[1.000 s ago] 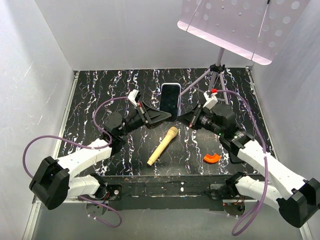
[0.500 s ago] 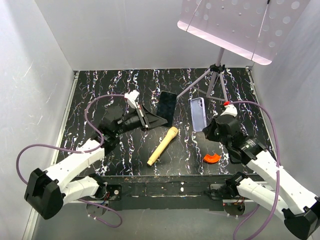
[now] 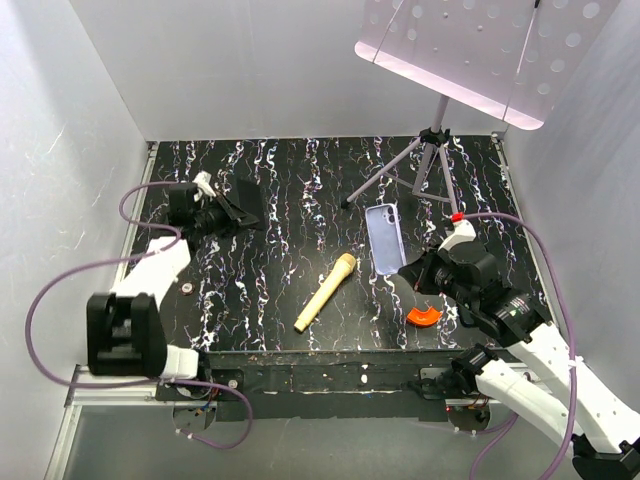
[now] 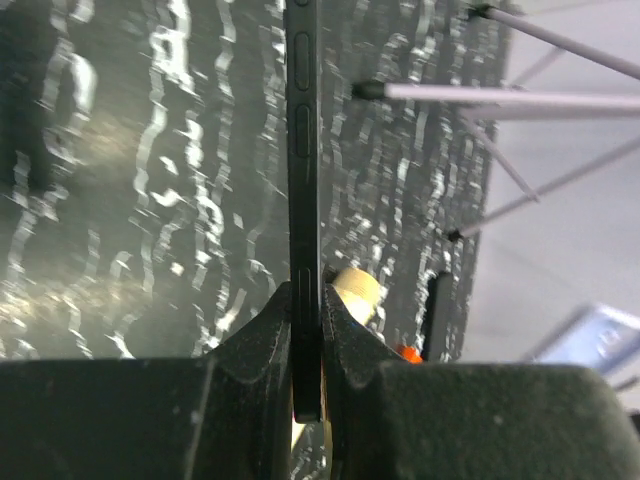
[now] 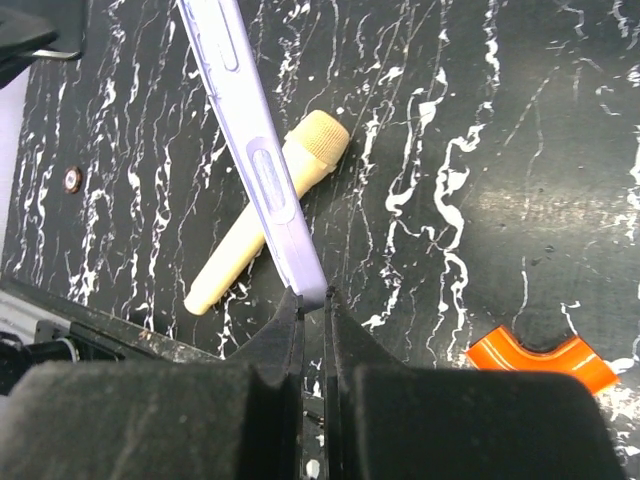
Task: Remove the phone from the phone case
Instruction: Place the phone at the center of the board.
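The phone is clear of its case, so I will turn and lower my left gripper onto bare mat by the wall, to the left in the top view.
My left gripper (image 3: 228,215) at the far left of the mat is shut on the black phone (image 3: 250,207), held edge-on. In the left wrist view the phone (image 4: 303,150) runs up from between the jaws of the left gripper (image 4: 306,320). My right gripper (image 3: 408,270) is shut on the bottom edge of the empty lavender phone case (image 3: 385,238), which slants up over the mat right of centre. In the right wrist view the case (image 5: 255,150) rises from the closed jaws of the right gripper (image 5: 312,300). Phone and case are far apart.
A tan cylinder (image 3: 326,291) lies on the marbled black mat in the middle. An orange curved piece (image 3: 423,317) lies near the right arm. A tripod stand (image 3: 425,150) with a tilted perforated board (image 3: 470,45) stands at the back right. White walls surround the mat.
The phone and case, together between both grippers one second ago, have come apart. My left arm swung the phone far left. My right arm drew the case toward the near right.
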